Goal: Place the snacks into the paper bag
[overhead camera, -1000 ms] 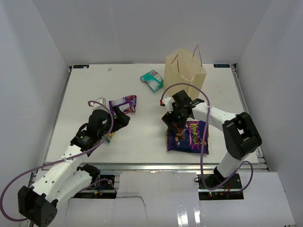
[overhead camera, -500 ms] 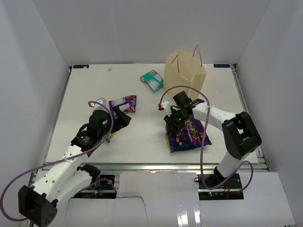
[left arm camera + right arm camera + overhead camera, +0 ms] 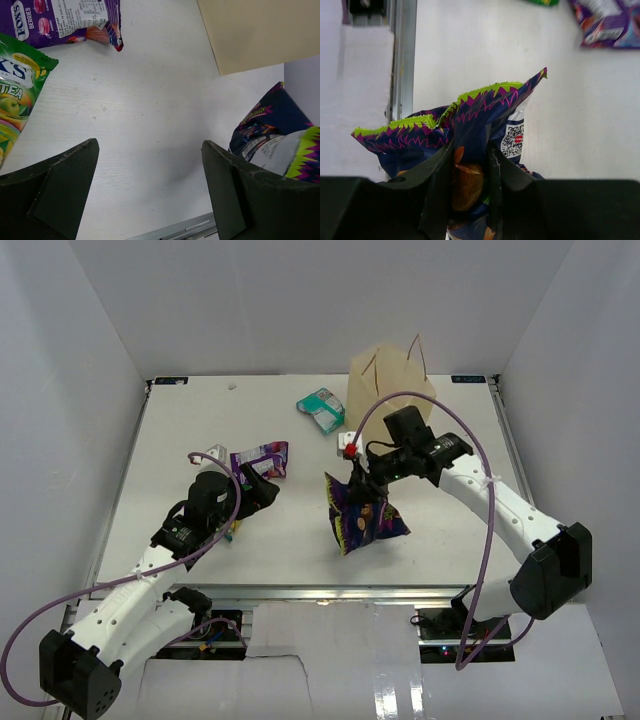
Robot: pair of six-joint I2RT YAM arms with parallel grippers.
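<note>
I will lift the purple bag [image 3: 362, 518] with my right gripper and carry it outward over the paper bag's open top [image 3: 392, 370] to release it. The paper bag's top is outward of my gripper.
My right gripper [image 3: 366, 483] is shut on the top of the large dark purple bag [image 3: 362, 518], which hangs above the table; in the right wrist view the fingers [image 3: 437, 175] pinch the bag [image 3: 485, 107] below its green zigzag seal. The tan paper bag [image 3: 391, 388] stands upright behind it at the back. My left gripper [image 3: 262, 490] is open over bare table [image 3: 150, 125] with nothing between its fingers. The small purple-white packet [image 3: 262, 458] lies just beyond it. The green-yellow packet [image 3: 15, 95] lies at its left. A teal-white packet [image 3: 322, 408] lies left of the paper bag.
White walls close in the table on three sides. A metal rail [image 3: 402, 55] runs along the near edge. A small silvery scrap [image 3: 210, 453] lies far behind the purple-white packet, near the back edge. The paper bag's string handles [image 3: 418, 348] stick up.
My right gripper has shut on the dark purple bag and lifted it off the table, swinging it left. The left arm has stayed still.
</note>
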